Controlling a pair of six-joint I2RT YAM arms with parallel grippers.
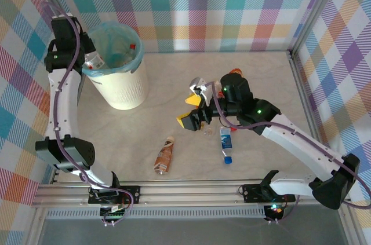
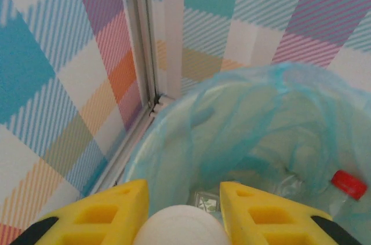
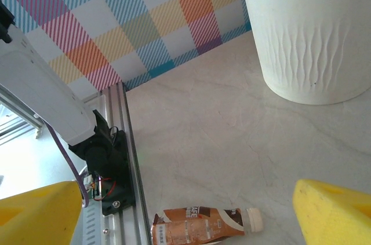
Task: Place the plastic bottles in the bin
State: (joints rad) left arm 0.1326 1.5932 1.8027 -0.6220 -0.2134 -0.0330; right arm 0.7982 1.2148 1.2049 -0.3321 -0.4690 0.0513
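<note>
I need to move my left gripper further in first, because the bottle still hangs close to the bin's rim, then release it over the open teal bag.
The bin, a white bucket with a teal bag, stands at the back left. My left gripper hangs over its rim, shut on a plastic bottle. In the left wrist view the bottle's white rounded end sits between the yellow fingers, above the bag. A red-capped bottle lies inside the bin. My right gripper stands open mid-table. A brown bottle with a white cap lies on the table, below the open right gripper in the right wrist view. A clear, blue-capped bottle lies near it.
An orange-red object and a crumpled clear item lie behind the right arm. The left arm's base and the aluminium rail border the near edge. Checked walls enclose the table. The bin's white wall is at the back left.
</note>
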